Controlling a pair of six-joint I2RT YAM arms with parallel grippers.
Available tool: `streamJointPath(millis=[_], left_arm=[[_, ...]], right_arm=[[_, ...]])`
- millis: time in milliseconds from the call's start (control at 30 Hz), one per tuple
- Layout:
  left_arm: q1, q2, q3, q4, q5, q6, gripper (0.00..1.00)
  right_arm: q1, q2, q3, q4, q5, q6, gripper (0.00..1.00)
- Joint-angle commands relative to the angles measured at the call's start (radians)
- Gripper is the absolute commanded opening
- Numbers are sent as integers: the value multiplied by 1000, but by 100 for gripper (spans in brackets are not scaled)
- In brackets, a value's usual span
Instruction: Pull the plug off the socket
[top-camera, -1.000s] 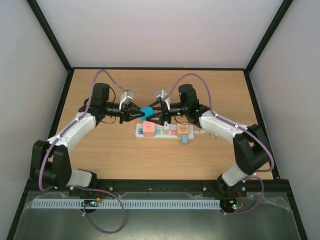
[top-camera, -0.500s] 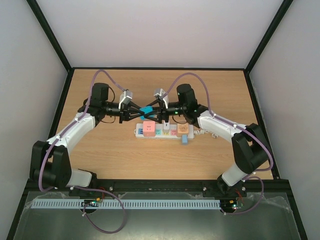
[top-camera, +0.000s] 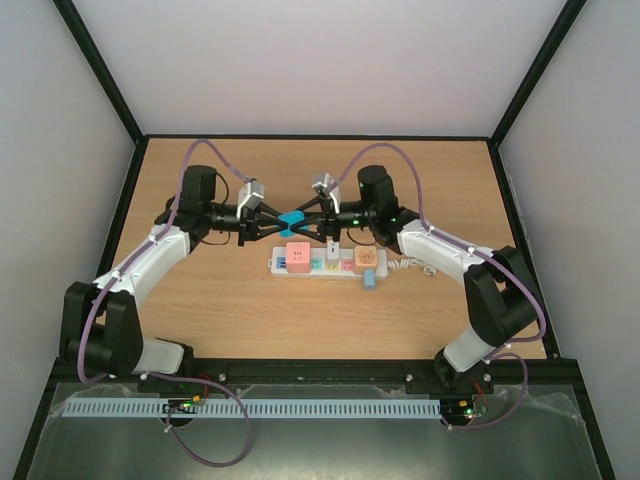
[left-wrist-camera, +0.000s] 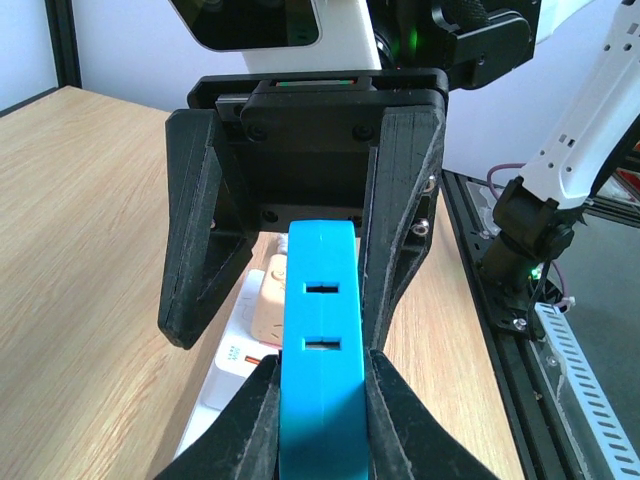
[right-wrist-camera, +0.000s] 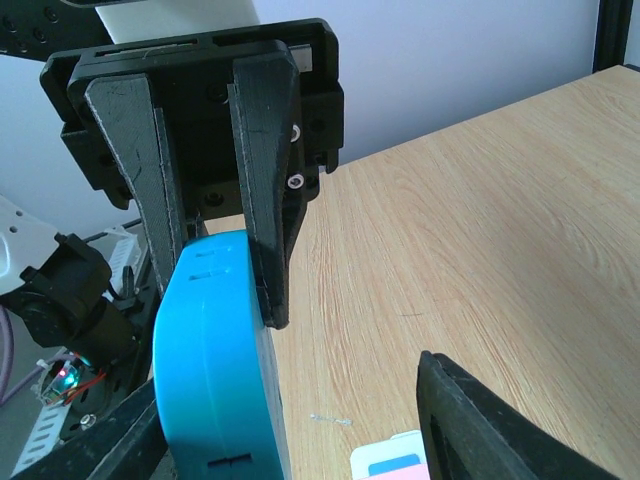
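I should swing my left gripper outward and down to let go of the plug, since the table's bare far corner is below it, to its left in the top view.
The socket, a long white power strip (top-camera: 325, 264) with pastel outlets, lies at mid-table. A bright blue plug (top-camera: 292, 220) hangs above its left end, clear of the strip. My left gripper (top-camera: 282, 225) is shut on this plug; in the left wrist view its pads (left-wrist-camera: 262, 400) squeeze the plug (left-wrist-camera: 320, 330) from both sides. My right gripper (top-camera: 306, 221) faces it with jaws spread wide around the plug's far end. In the right wrist view the plug (right-wrist-camera: 210, 370) lies against my left-hand finger, with a wide gap to the other finger (right-wrist-camera: 470, 420).
A pink cube plug (top-camera: 297, 254), a small white plug (top-camera: 330, 250) and an orange plug (top-camera: 366, 258) sit in the strip. A small blue piece (top-camera: 369, 279) lies at its front edge. Its white cord (top-camera: 410, 266) curls to the right. Black frame rails border the table.
The right wrist has shifted slightly back and to the right. The blue plug stays in the left gripper at the same spot.
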Motion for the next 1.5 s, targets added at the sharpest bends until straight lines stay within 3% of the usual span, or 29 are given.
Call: streamJointPath(millis=[0,267,567,667,933,1200,1467], left_arm=[[-6,-15,19,-83,102,37,3],[22,-3,47,-79,41,7,3],[141,41,118,-49,-108,-32,3],[187,73,156,-69,-245,5,3],[255,188,182,59,-811,131,3],[316,389,250,214,-1102,237,5],[323,581,325,387,-1332,312,3]], right_arm=[[-74,-13,44,46,86,-6,54],[-81,-33,97,-113,52,-138,56],[-81,-63,214,-354,-22,-261,71],[-80,-84,204,-405,9,-297,77],[-81,-111,150,-480,73,-382,93],[-82,-133,80,-439,158,-383,99],[-82,-143,10,-369,228,-394,99]])
